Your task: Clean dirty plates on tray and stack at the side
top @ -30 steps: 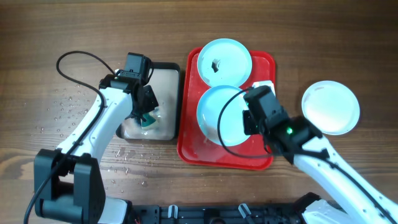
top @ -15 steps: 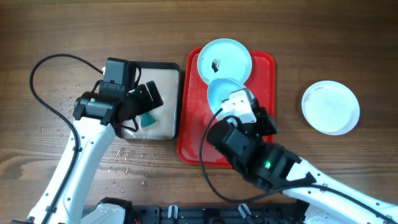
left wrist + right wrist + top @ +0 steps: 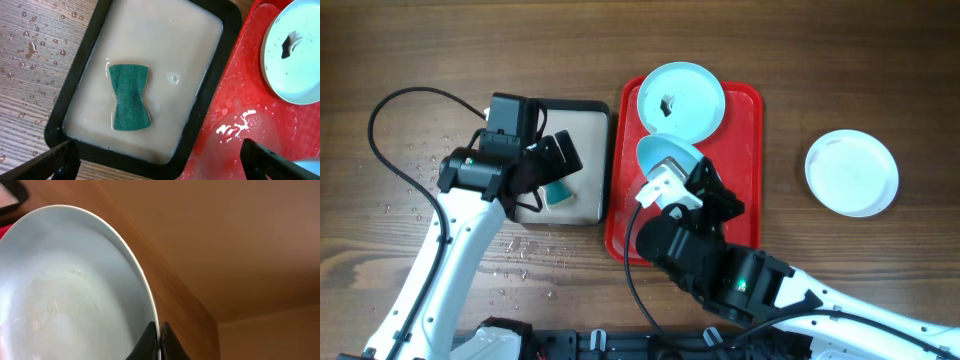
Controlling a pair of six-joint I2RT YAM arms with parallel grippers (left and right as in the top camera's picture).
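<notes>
My right gripper should next swing right in the overhead view to the third plate on the bare table, then level, lower and release the clean-looking plate.
My right gripper is shut on the rim of a pale blue plate, holding it lifted and tilted on edge above the red tray. In the right wrist view the plate fills the left side, its rim pinched by my gripper. A second plate with a dark smear lies at the tray's far end, also visible as the smeared plate. A third plate sits on the table to the right. My left gripper hangs open above the black-rimmed tray, holding nothing.
A green sponge lies in the beige liquid of the black-rimmed tray, between the spread fingertips of my left gripper. Water drops speckle the wood to the left. The red tray floor is wet.
My left gripper opened, let go of the sponge and rose above the black-rimmed tray. The right arm lifted its plate off the red tray and tipped it on edge.
</notes>
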